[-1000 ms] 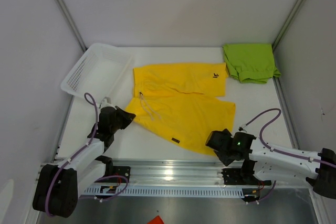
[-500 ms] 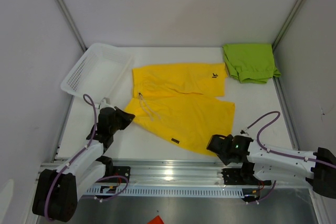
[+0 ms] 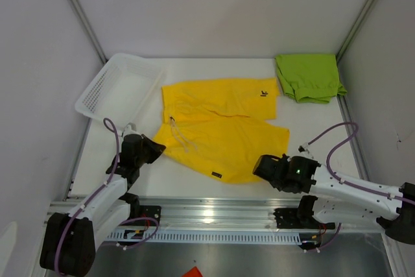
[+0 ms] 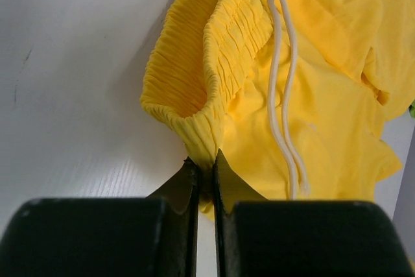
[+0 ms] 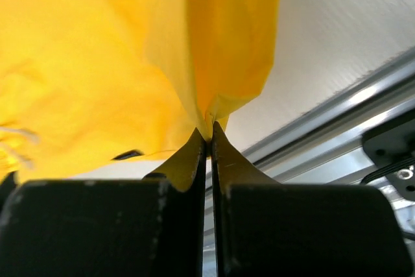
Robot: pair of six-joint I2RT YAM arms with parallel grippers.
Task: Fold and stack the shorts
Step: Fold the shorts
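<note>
The left gripper lifts outward next and releases the waistband over the far waistband corner (image 3: 166,90), which lies outward of the gripper, since the shorts lie spread.
Yellow shorts (image 3: 220,124) with a white drawstring (image 4: 280,89) lie spread across the middle of the white table. My left gripper (image 3: 154,149) is shut on the gathered waistband (image 4: 211,102) at their near left corner, pinching the elastic fold between its fingertips. At the near right, my right gripper (image 3: 260,167) is shut on the hem corner (image 5: 227,76) of the lower leg, lifted slightly off the table. The lime green shorts (image 3: 308,77) lie folded in the far right corner, away from both grippers.
A white mesh basket (image 3: 120,89) sits at the far left, tilted against the wall. A metal rail (image 3: 207,212) runs along the near table edge, close behind my right gripper. Grey walls enclose the table on three sides.
My right gripper moved forward and left onto the near right hem and shut on it, lifting that corner. The yellow shorts shifted slightly left. My left gripper kept its hold.
</note>
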